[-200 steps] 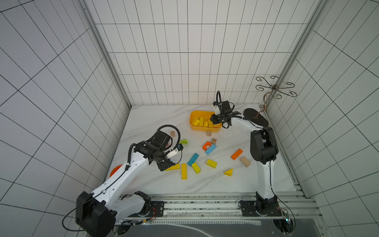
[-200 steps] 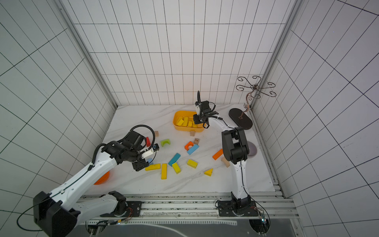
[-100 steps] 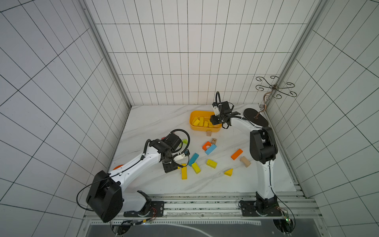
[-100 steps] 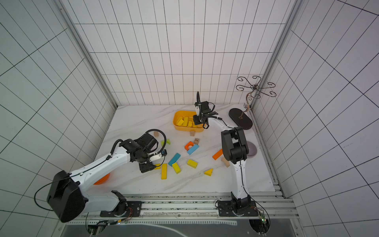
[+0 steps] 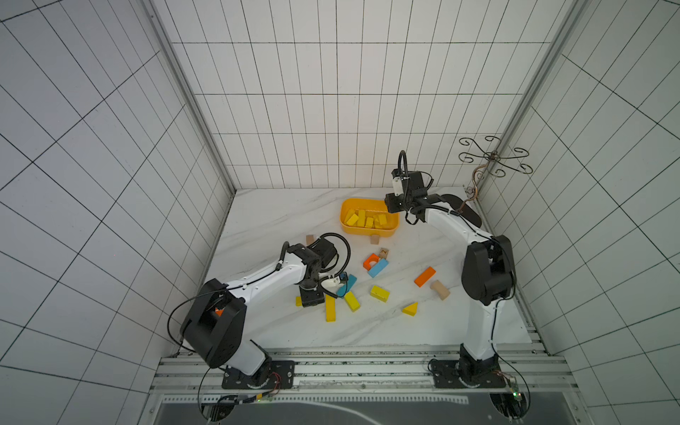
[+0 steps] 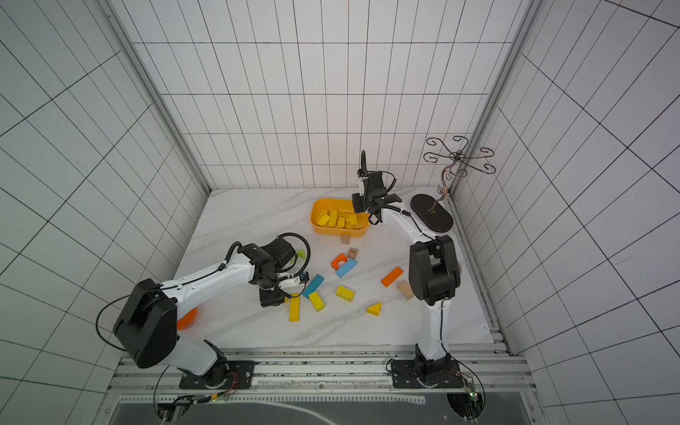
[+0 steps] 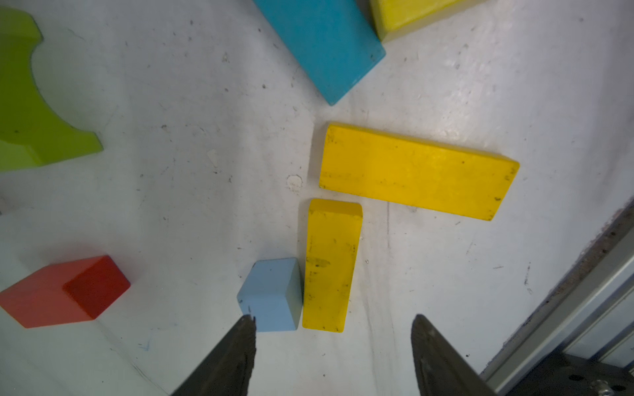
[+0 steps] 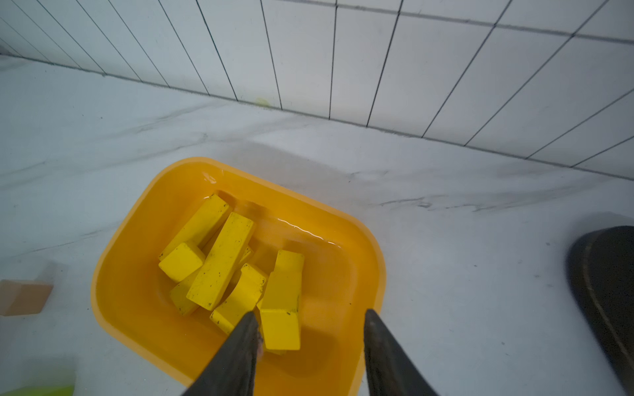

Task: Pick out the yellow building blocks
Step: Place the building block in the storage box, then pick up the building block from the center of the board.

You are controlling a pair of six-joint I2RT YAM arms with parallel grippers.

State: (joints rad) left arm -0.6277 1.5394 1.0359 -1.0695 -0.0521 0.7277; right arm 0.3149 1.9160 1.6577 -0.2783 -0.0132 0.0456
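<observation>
My left gripper comes down around the narrow yellow block below it next, at the block's end by the long bar, where the blue cube leaves both block sides free.
Several yellow building blocks point(image 8: 219, 260) lie piled in the yellow-orange tub point(image 5: 346, 206). My right gripper point(image 8: 310, 312) hangs open over the tub's near end, with one yellow block point(image 8: 283, 308) lying loose under its fingers. More yellow blocks lie on the table: a long bar point(image 5: 330, 307), two short blocks point(image 5: 352, 301) point(image 5: 379, 293) and a wedge point(image 5: 410, 309). My left gripper point(image 7: 332, 319) is open and low over the table. A narrow yellow block point(image 7: 329, 264) lies just ahead of its fingertips, with the long yellow bar point(image 7: 415, 171) beyond it.
A light blue cube point(image 7: 271, 295) touches the narrow yellow block's side. A red cube point(image 7: 68, 291), green arch point(image 7: 27, 103) and teal bar point(image 7: 322, 44) lie nearby. Orange arch point(image 5: 371, 260), orange bar point(image 5: 424, 276) and wooden pieces point(image 5: 440, 289) lie mid-table. A black stand base point(image 6: 431, 213) sits by the tub.
My left arm has swung in toward the table's middle, and its gripper now sits over the yellow blocks near the front. My right gripper has lifted up out of the tub and its jaws have spread.
</observation>
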